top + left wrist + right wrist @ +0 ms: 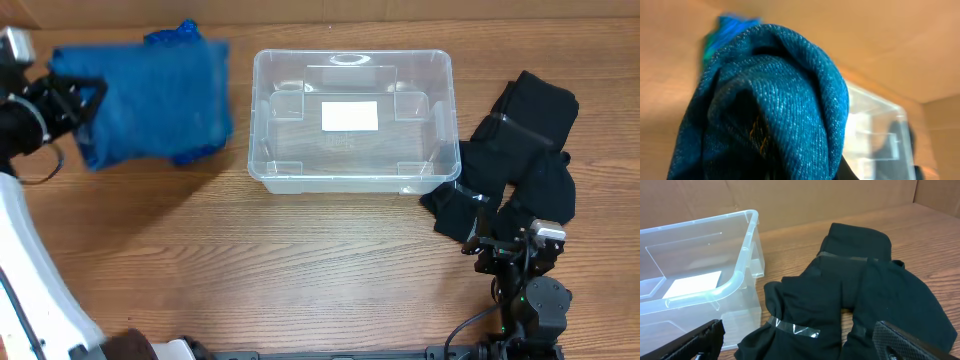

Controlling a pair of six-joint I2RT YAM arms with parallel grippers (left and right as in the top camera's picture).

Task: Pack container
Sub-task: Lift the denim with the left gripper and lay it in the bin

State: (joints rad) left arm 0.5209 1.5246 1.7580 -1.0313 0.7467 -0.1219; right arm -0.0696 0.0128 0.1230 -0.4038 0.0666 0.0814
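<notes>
My left gripper will next lift to the right in the overhead view, lower the denim (770, 110) onto the container's empty bottom and release it.
The clear rectangular container (350, 120) stands at the table's middle back, empty, with a white label on its bottom. My left gripper (75, 100) is shut on a folded blue denim garment (150, 100), held above the table left of the container. In the left wrist view the denim (770, 110) fills the frame and hides the fingers, with the container (875, 135) behind it. A pile of black garments (520, 150) bound with clear tape lies right of the container. My right gripper (800, 342) is open just over the pile's near edge (850, 300).
Something bright blue and green (180, 35) pokes out behind the denim at the back left. A cardboard wall runs along the back of the wooden table (300, 270).
</notes>
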